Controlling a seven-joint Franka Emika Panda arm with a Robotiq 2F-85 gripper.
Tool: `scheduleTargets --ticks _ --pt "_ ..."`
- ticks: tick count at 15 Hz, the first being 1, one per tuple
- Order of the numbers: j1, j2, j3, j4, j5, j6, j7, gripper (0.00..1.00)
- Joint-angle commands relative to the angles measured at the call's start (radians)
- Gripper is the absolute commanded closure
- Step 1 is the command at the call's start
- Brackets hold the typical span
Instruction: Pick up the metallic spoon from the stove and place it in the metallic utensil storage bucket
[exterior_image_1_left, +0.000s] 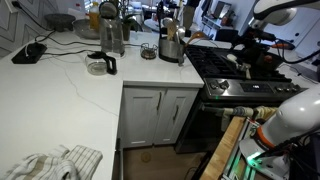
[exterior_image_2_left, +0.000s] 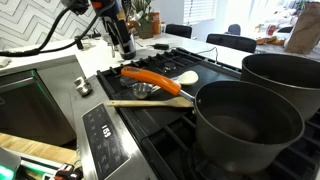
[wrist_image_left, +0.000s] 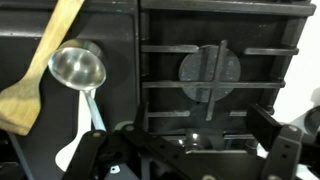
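I should first shift my gripper to the left in the wrist view and then move it down to reach the metallic spoon's handle near its bowl, because my gripper is over grates.
The metallic spoon (wrist_image_left: 78, 68) lies on the black stove (wrist_image_left: 215, 70) at the left of the wrist view, bowl up, its handle running down toward a white utensil. In an exterior view its bowl (exterior_image_2_left: 141, 90) sits under an orange-handled utensil. My gripper (wrist_image_left: 190, 150) is open and empty above the grates, to the right of the spoon. It hangs over the far part of the stove (exterior_image_2_left: 127, 47). The metallic utensil storage bucket (exterior_image_1_left: 171, 46), with handles sticking up, stands on the counter beside the stove (exterior_image_1_left: 235, 70).
A wooden spoon (wrist_image_left: 30, 80) lies beside the metallic spoon. Two big dark pots (exterior_image_2_left: 245, 120) fill the near burners. On the counter stand a taller glass pitcher (exterior_image_1_left: 110, 35), a small mesh cup (exterior_image_1_left: 148, 50) and a glass jug (exterior_image_1_left: 100, 65).
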Motion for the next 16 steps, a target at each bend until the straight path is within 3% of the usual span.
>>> scheduleTargets --ticks 1,3,16 --pt "-0.025 0.096 -0.055 0.071 0.015 0.043 -0.073 0.00" --pt "-0.030 0.056 -0.039 0.046 0.004 0.027 -0.042 0.00" --pt "-0.053 0.198 -0.069 0.125 0.031 0.014 -0.092 0.00"
